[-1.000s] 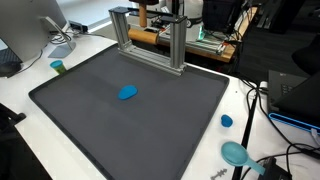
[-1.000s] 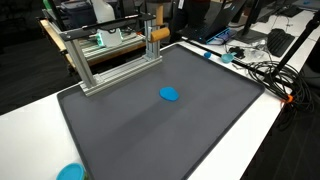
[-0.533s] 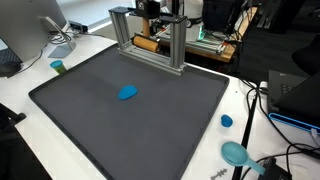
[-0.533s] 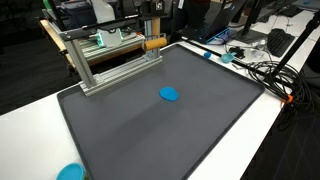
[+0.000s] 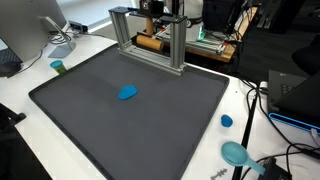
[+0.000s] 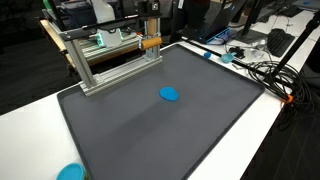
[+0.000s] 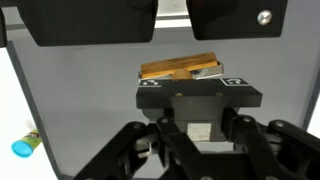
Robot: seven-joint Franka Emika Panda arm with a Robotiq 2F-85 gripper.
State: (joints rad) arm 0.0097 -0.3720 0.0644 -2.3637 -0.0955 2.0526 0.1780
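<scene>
My gripper needs to slide toward the top of the wrist view next, to the open slot between the black plates, then go down and release the wooden hammer [image 5: 151, 43] there.
My gripper [image 5: 156, 12] [image 6: 150, 14] is at the far edge of the dark grey mat [image 5: 110, 125] [image 6: 150, 130], just behind an aluminium frame [image 5: 178, 48] [image 6: 88, 68]. A wooden hammer's head [image 5: 151, 43] lies level right under it. In the wrist view the gripper [image 7: 190, 132] comes in from the bottom. Its black linkages stand close together below a black block with marker squares [image 7: 200, 96]. The wooden hammer's head [image 7: 180, 66] shows just beyond that. I cannot see whether the jaws grip anything. A blue flat piece [image 5: 127, 93] [image 6: 170, 94] lies on the mat, well away from the gripper.
A teal cup [image 5: 57, 66] [image 7: 25, 145] stands off the mat's edge. A small blue cap [image 5: 227, 121] and a teal dish [image 5: 236, 152] [image 6: 70, 172] lie on the white table. Cables [image 6: 262, 70] and a monitor [image 5: 30, 30] flank the mat.
The wooden hammer's head lay level under the gripper a second ago. It has since stayed level and sits slightly lower, behind the frame. The blue piece has not moved.
</scene>
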